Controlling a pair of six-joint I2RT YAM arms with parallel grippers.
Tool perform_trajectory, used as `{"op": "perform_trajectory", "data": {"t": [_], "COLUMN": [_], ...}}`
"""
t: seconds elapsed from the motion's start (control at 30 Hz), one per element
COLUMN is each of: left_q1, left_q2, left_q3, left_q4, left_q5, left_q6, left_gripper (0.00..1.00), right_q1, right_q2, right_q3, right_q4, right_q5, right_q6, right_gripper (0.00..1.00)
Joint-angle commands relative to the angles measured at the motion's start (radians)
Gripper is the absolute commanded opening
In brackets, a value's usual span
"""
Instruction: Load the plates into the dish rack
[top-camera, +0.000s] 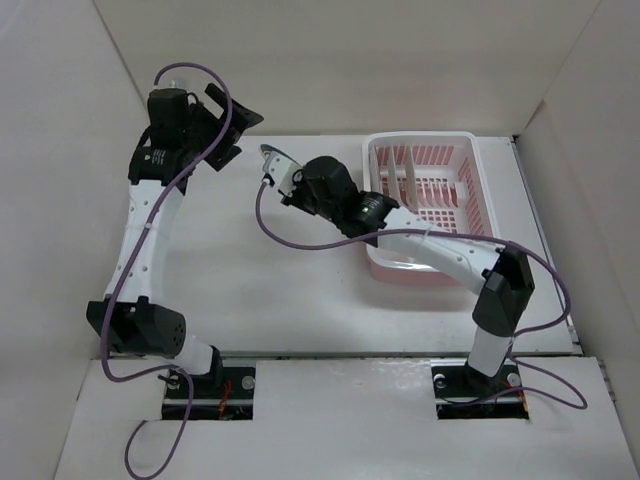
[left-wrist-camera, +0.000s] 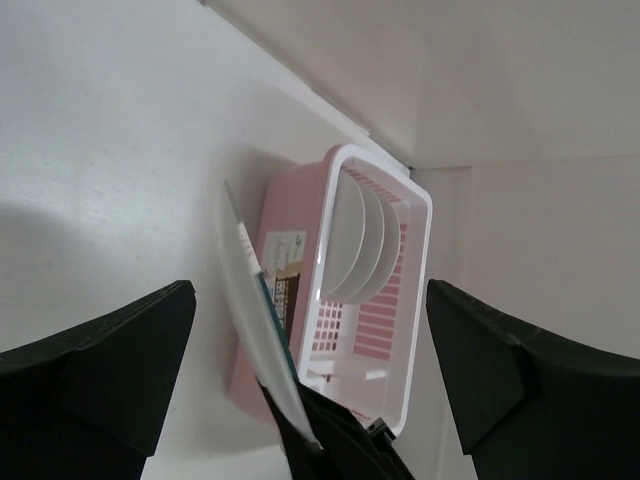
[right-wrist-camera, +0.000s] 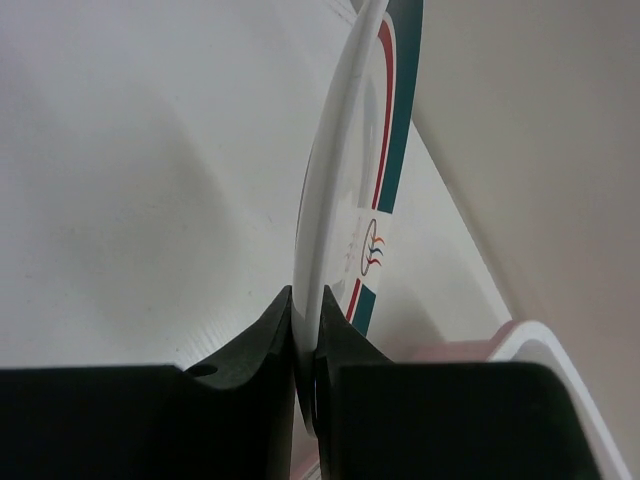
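The rack's empty slots are below my right gripper and to its right in the top view, so I will next move it across and down and let go of the plate in them.
My right gripper (top-camera: 276, 166) is shut on the rim of a white plate (top-camera: 271, 153) with a dark green rim band and a thin red line. It holds the plate on edge above the table, left of the dish rack (top-camera: 470, 190). In the right wrist view the jaws (right-wrist-camera: 307, 295) pinch the plate (right-wrist-camera: 340, 190) between them. My left gripper (top-camera: 240, 138) is open and empty at the back left. Its wrist view shows the held plate (left-wrist-camera: 238, 280) edge-on between its spread fingers (left-wrist-camera: 110, 360). Three white plates (left-wrist-camera: 362, 240) stand upright in the pink rack (left-wrist-camera: 415, 330).
White walls enclose the table at the back and both sides. The rack stands at the back right, and my right arm's forearm (top-camera: 440, 250) crosses its near edge. A label (left-wrist-camera: 290, 270) is stuck on the rack's outer wall.
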Motion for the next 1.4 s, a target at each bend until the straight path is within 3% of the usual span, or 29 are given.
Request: {"op": "perform_trajectory", "data": {"t": [0.0, 0.17, 0.3, 0.57, 0.7, 0.9, 1.37], "left_q1": [0.036, 0.057, 0.066, 0.066, 0.066, 0.066, 0.066], "left_q2": [-0.082, -0.082, -0.082, -0.072, -0.033, -0.013, 0.005], "left_q3": [-0.016, -0.109, -0.231, -0.384, -0.384, -0.375, -0.366], "left_q4": [0.072, 0.023, 0.032, 0.097, 0.107, 0.107, 0.107], "left_q5": [-0.095, -0.187, -0.196, -0.178, -0.169, -0.158, -0.147], "left_q6": [0.054, 0.14, 0.172, 0.214, 0.235, 0.255, 0.286], "left_gripper": [1.0, 1.0, 1.0, 1.0, 1.0, 1.0, 1.0], "right_q1": [-0.028, -0.146, -0.318, -0.709, -0.795, -0.875, -0.875], "right_q2": [-0.103, -0.262, -0.413, -0.522, -0.501, -0.344, -0.226], "right_q3": [0.024, -0.009, -0.095, -0.227, -0.275, -0.266, -0.296], "right_q4": [0.086, 0.086, 0.086, 0.036, 0.057, 0.027, 0.016], "right_q5": [0.12, 0.155, 0.074, -0.188, -0.291, -0.454, -0.406], "right_q6": [0.115, 0.384, 0.534, 0.604, 0.615, 0.624, 0.615], "right_gripper": [0.0, 0.0, 0.0, 0.0, 0.0, 0.0, 0.0]}}
